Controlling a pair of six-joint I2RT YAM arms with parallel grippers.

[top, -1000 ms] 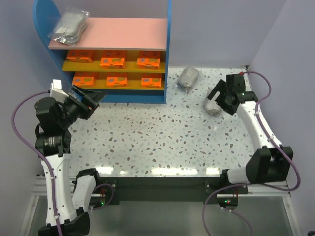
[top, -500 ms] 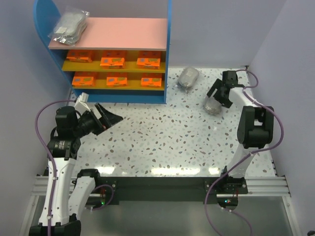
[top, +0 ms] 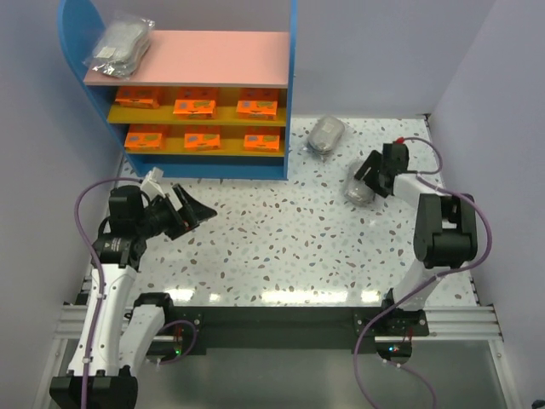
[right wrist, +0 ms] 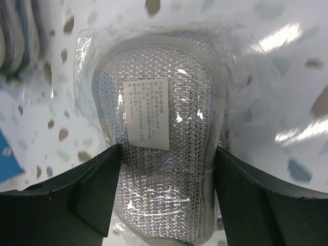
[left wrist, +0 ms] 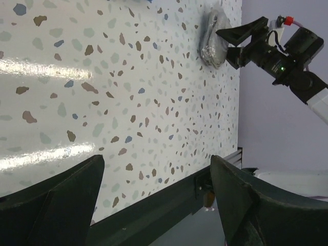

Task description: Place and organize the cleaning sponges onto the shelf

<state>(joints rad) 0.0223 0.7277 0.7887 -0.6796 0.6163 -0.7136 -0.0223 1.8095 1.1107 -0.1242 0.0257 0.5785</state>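
Observation:
The grey sponge bundle is in my right gripper, away from the shelf (top: 213, 55), and my left gripper will next go down toward the right in the top view onto the bundle's bagged end (top: 358, 194).
A grey sponge bundle (top: 359, 191) (right wrist: 161, 128) in a clear bag lies on the table's right side, white label up. My right gripper (top: 373, 174) (right wrist: 166, 159) is down over it, with the two black pads pressed against its long sides. A second grey bundle (top: 325, 135) (right wrist: 18, 31) lies behind it, near the shelf (top: 213, 55). A third bundle (top: 121, 43) rests on the pink top board. Several orange packs (top: 194, 106) fill the two yellow shelves. At the left, my left gripper (top: 197, 210) (left wrist: 158, 164) hangs open and empty over the table, pointing right.
The shelf's blue side post (top: 291, 94) stands just left of the rear bundle. The purple wall (top: 494, 102) runs close behind the right arm. In the left wrist view, the table's front rail (left wrist: 169, 205) is below the fingers, and the right gripper (left wrist: 241, 41) shows at the held bundle (left wrist: 212, 36).
My left arm drew back from the shelf front and now points right over the table. My right gripper came down over the near grey bundle and its jaws narrowed onto it.

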